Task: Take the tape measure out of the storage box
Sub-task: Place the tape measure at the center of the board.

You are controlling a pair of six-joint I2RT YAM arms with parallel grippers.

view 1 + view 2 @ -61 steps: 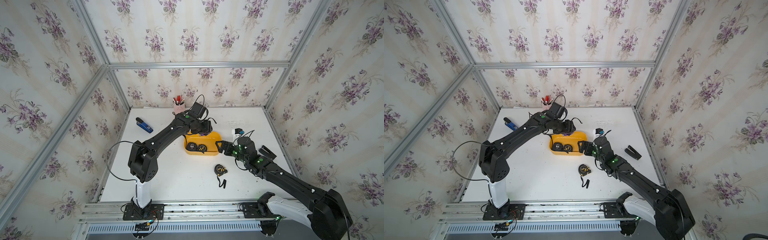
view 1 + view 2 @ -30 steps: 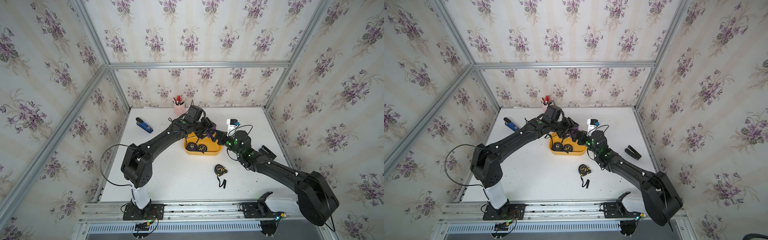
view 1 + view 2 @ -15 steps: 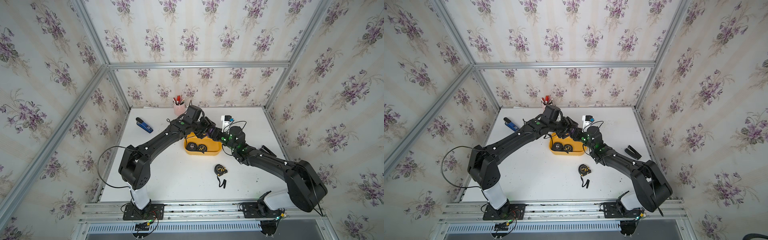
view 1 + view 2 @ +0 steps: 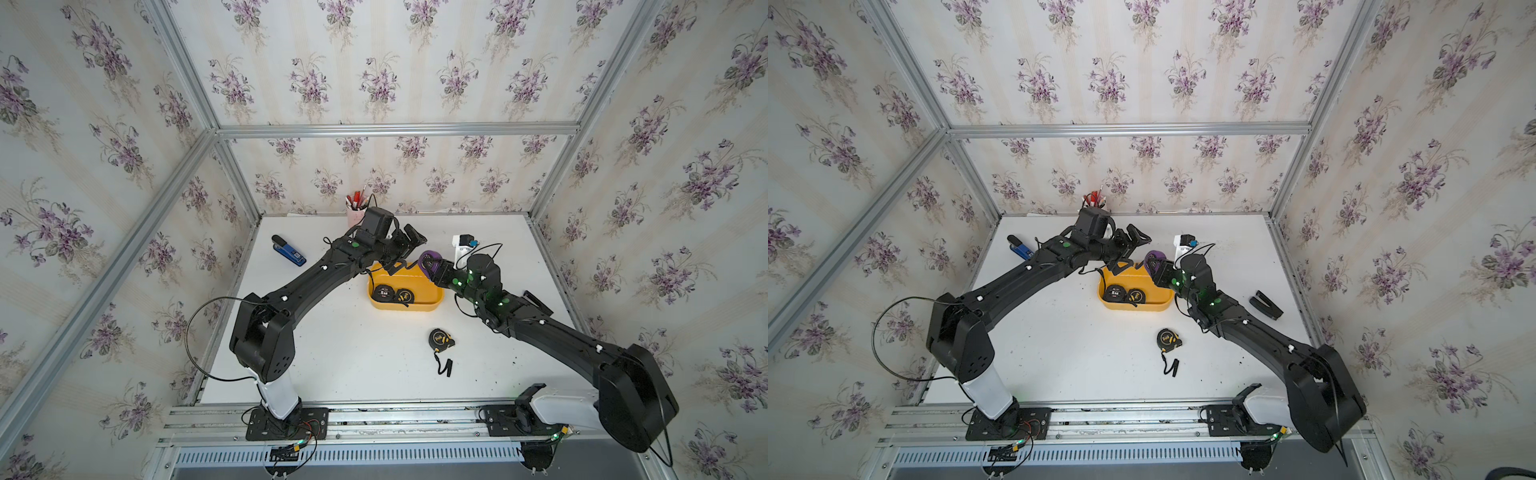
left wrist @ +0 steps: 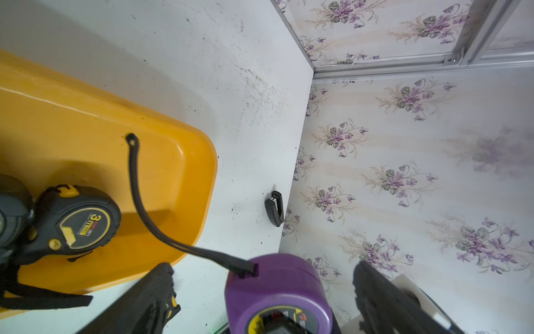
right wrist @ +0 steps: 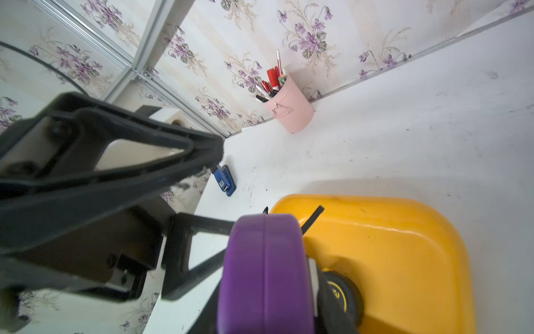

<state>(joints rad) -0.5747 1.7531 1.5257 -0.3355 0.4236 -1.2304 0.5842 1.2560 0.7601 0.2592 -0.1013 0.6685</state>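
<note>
The right gripper moves back and down to the bare tabletop in front of the box next, to release the tape measure.
A purple tape measure [image 4: 427,258] [image 4: 1153,257] hangs above the far right corner of the yellow storage box [image 4: 415,306] [image 4: 1142,308]. My right gripper [image 4: 433,267] [image 6: 265,303] is shut on the tape measure [image 6: 264,271]. My left gripper [image 4: 405,252] [image 5: 264,270] stands open, its fingers [image 5: 156,292] apart from the purple case [image 5: 277,297] on both sides. The purple case's black strap [image 5: 138,196] trails into the box [image 5: 187,179]. Two black-and-yellow tape measures [image 4: 384,292] [image 4: 403,296] lie inside the box, and a third [image 4: 440,340] lies on the table in front of it.
A pink pen cup [image 4: 355,210] [image 6: 291,107] stands at the back wall. A blue stapler [image 4: 289,251] lies at the back left, and a black stapler [image 4: 1266,305] near the right edge.
My left gripper lifted the purple tape measure out of the box toward the right arm. The right gripper shut on it, and the left gripper then opened and let go.
</note>
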